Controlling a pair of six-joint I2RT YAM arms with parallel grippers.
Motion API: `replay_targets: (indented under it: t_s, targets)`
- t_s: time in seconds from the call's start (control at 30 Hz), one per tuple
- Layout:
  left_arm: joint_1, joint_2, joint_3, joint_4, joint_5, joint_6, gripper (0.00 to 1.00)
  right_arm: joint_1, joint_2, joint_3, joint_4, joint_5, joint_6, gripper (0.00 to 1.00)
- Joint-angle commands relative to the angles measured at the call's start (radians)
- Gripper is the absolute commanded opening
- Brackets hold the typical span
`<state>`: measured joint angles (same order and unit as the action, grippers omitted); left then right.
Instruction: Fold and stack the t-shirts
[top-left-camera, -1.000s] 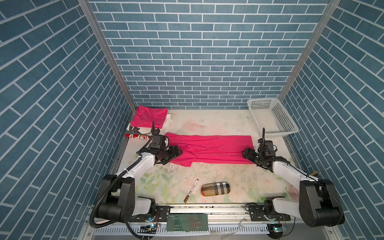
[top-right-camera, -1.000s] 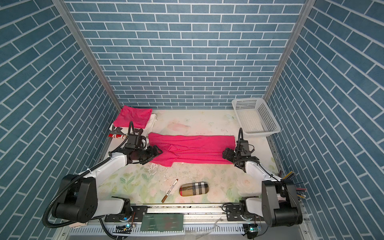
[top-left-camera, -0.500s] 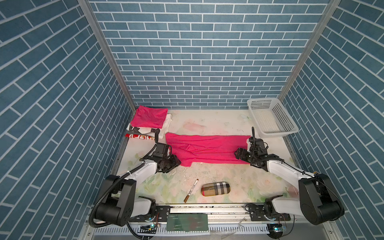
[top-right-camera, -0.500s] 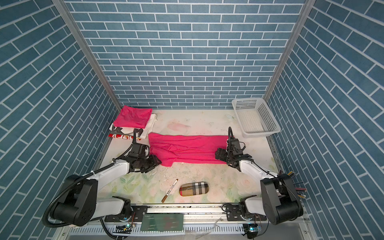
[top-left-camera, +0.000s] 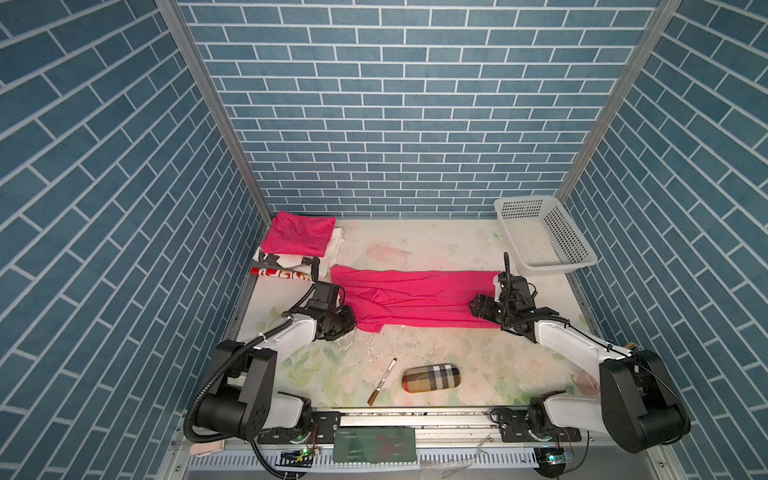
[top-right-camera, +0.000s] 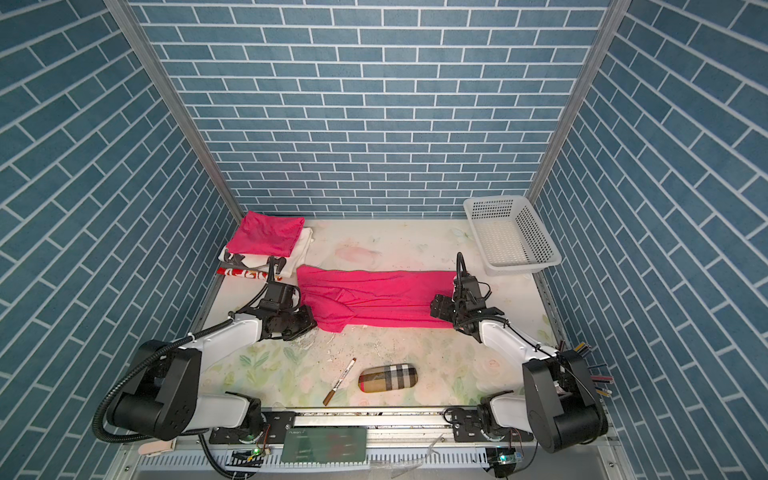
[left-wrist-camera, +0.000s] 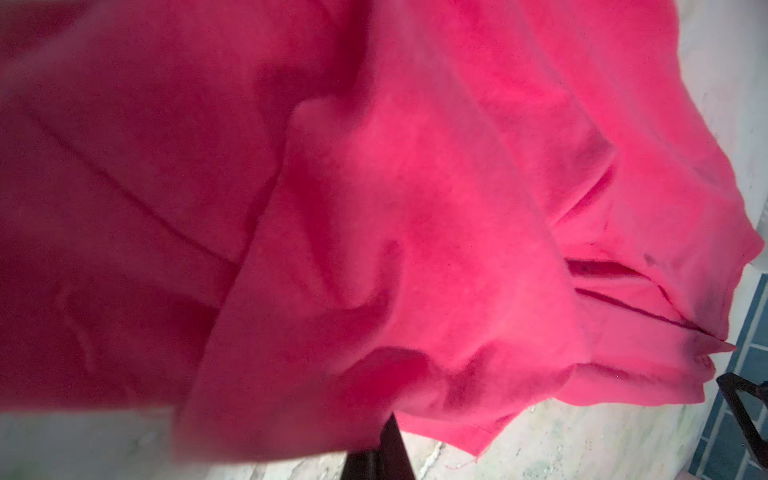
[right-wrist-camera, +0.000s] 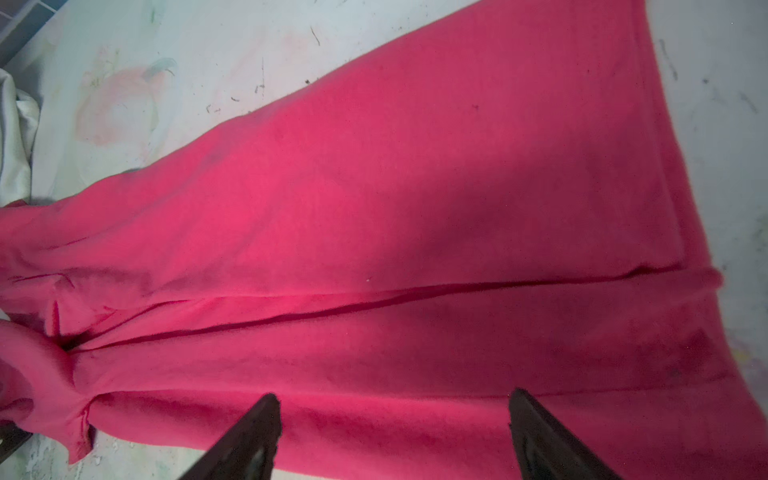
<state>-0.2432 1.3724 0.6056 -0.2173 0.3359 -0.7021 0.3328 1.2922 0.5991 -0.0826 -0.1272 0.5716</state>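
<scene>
The left gripper carries the fabric outward onto the pink t-shirt's wrinkled part (top-left-camera: 369, 296) (left-wrist-camera: 580, 184) next and releases. That part lies outward of it, and its flap juts past the t-shirt's near edge.
A pink t-shirt (top-left-camera: 415, 297) lies as a long strip across the middle of the table in both top views (top-right-camera: 378, 299). My left gripper (top-left-camera: 348, 323) is at its near left corner, shut on the fabric. In the left wrist view the cloth (left-wrist-camera: 415, 208) bunches over the closed gripper (left-wrist-camera: 388, 434). My right gripper (top-left-camera: 478, 308) is over the strip's right end, and in the right wrist view it stands open (right-wrist-camera: 392, 401) just above the t-shirt (right-wrist-camera: 415, 187), holding nothing. Another folded pink t-shirt (top-left-camera: 301, 235) tops a pile at the back left.
White folded cloths (top-left-camera: 334, 245) and a red-and-white item (top-left-camera: 280, 273) sit under and beside the back-left pile. A white basket (top-left-camera: 544, 237) stands at the back right. A plaid case (top-left-camera: 431, 377) and a brown pen (top-left-camera: 382, 380) lie near the front edge.
My left gripper dropped to the shirt's near left corner and shut on the fabric. My right gripper slid left over the shirt's right end and stayed open.
</scene>
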Motion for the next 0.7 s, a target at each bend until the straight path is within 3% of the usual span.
replay_targets:
  t_s: [0.0,0.2,0.67]
  targets:
    - [-0.004,-0.026,0.066,-0.052,-0.003,0.016,0.0,0.012,0.004,0.03,-0.011,0.007,0.016,0.86]
    - [-0.005,-0.001,0.177,-0.103,0.009,0.044,0.0,0.014,0.017,0.042,-0.002,-0.006,0.017,0.86]
    - [-0.002,0.312,0.508,-0.133,0.008,0.128,0.0,0.038,0.006,0.05,-0.009,-0.025,0.023,0.86]
